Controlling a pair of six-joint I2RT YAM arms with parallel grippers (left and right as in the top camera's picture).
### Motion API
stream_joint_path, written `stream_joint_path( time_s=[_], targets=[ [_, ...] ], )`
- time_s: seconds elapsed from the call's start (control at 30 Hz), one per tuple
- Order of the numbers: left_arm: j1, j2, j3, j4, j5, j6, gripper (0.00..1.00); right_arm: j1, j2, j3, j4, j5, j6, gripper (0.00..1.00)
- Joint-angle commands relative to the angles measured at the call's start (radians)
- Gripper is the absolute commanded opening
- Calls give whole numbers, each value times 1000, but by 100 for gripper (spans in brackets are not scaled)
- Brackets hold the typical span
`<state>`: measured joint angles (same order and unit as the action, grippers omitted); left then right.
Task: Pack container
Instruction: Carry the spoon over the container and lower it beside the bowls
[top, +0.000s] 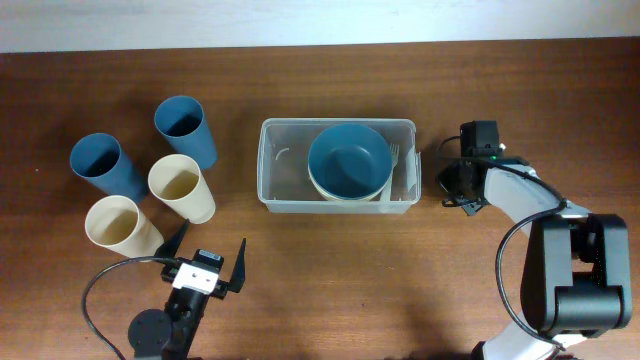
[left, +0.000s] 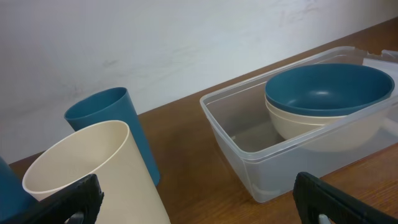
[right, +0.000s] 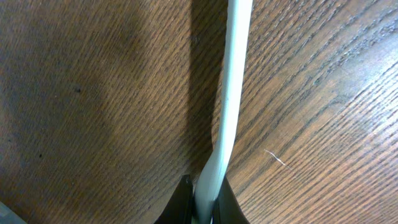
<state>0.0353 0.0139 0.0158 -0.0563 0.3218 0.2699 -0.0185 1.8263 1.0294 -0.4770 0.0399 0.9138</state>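
I will next raise my right gripper, move it left in the overhead view and release the utensil in the part of the container beside the fork (top: 394, 153), as that part is empty.
The clear container (top: 270, 190) stands mid-table and holds a blue bowl (top: 348, 160) nested in a cream bowl (top: 350, 195), with a white fork (top: 394, 153) at its right end. In the left wrist view the container (left: 245, 155) and blue bowl (left: 329, 87) show at right. My right gripper (top: 455, 188) is just right of the container, low over the table. In the right wrist view it (right: 205, 202) is shut on the bowl end of a white spoon (right: 231, 87) that runs over the wood. My left gripper (top: 207, 262) is open and empty near the front edge.
Two blue cups (top: 185, 125) (top: 100, 163) and two cream cups (top: 180, 185) (top: 118, 222) stand left of the container. The near cream cup (left: 93, 168) and a blue cup (left: 115, 124) fill the left of the left wrist view. A white wall is behind.
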Motion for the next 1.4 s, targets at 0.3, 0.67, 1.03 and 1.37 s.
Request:
stream_joint_path(
  time_s=[0.3, 0.67, 1.03, 1.37],
  targets=[
    [5, -8, -7, -1, -7, 9, 100, 5, -79, 82, -120, -28, -236, 4],
    [5, -8, -7, -1, -7, 9, 100, 11, -235, 319, -337, -277, -704, 4],
    [5, -8, -7, -1, -7, 9, 100, 127, -243, 377, -484, -388, -910, 4],
    [5, -8, -7, -1, -7, 9, 100, 157, -171, 367, -467, -359, -827, 4]
  ],
)
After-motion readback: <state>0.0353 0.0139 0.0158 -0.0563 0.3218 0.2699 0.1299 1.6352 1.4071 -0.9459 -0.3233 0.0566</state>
